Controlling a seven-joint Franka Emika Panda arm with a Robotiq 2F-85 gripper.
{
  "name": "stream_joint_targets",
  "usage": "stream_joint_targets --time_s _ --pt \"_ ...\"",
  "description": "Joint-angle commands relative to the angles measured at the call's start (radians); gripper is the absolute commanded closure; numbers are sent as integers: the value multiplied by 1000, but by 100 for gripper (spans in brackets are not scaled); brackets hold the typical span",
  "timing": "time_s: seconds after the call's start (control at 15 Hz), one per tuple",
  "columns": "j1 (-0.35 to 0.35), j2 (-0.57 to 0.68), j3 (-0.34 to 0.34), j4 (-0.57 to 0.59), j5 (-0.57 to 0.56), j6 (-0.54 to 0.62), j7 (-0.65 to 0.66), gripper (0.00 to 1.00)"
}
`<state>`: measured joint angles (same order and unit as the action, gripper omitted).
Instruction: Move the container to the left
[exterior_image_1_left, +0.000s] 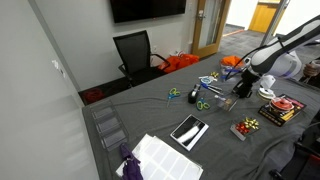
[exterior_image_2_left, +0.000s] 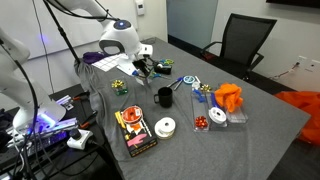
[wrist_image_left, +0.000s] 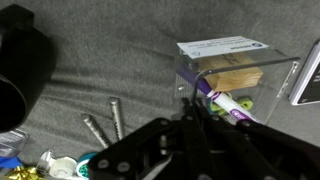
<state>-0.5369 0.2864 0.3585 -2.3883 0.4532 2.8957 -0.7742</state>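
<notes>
I will next carry the tub in my gripper toward the black tablet and let it go on the grey cloth (exterior_image_1_left: 210, 117) beside the tablet's edge, because that spot is clear.
In the wrist view the container (wrist_image_left: 276, 78) is a small clear plastic tub on the grey cloth. It holds a white card, a wooden block and a purple marker. My gripper (wrist_image_left: 194, 112) has its dark fingers close together on the tub's near left wall. In both exterior views the gripper (exterior_image_1_left: 241, 91) (exterior_image_2_left: 141, 68) is low over the table among small items, and the tub is at its fingertips.
A black cup (wrist_image_left: 20, 62) (exterior_image_2_left: 164, 97) stands near the tub, with silver pens (wrist_image_left: 115, 118) between them. The black tablet (exterior_image_1_left: 189, 131) shows at the wrist view's right edge (wrist_image_left: 308, 75). A red-and-yellow box (exterior_image_2_left: 135, 131), a tape roll (exterior_image_2_left: 166, 126), clear trays (exterior_image_1_left: 108, 125) and white paper (exterior_image_1_left: 160, 158) also lie on the table.
</notes>
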Motion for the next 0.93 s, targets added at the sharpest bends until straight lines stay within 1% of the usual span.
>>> stream_joint_targets --time_s 0.0,0.33,0.47,0.53,0.73,0.8,0.87 --pt "-53 -39 96 13 121 -56 -69 99" --pt "-59 -95 190 11 260 -143 -125 99" --pt "-38 -119 202 4 265 -168 -107 99" --pt "-25 -123 204 1 247 -169 -83 99" --pt "4 -122 222 2 226 -146 -57 99" --pt "160 -131 87 8 257 -148 -66 99" --pt "191 -128 66 8 252 -146 -59 99"
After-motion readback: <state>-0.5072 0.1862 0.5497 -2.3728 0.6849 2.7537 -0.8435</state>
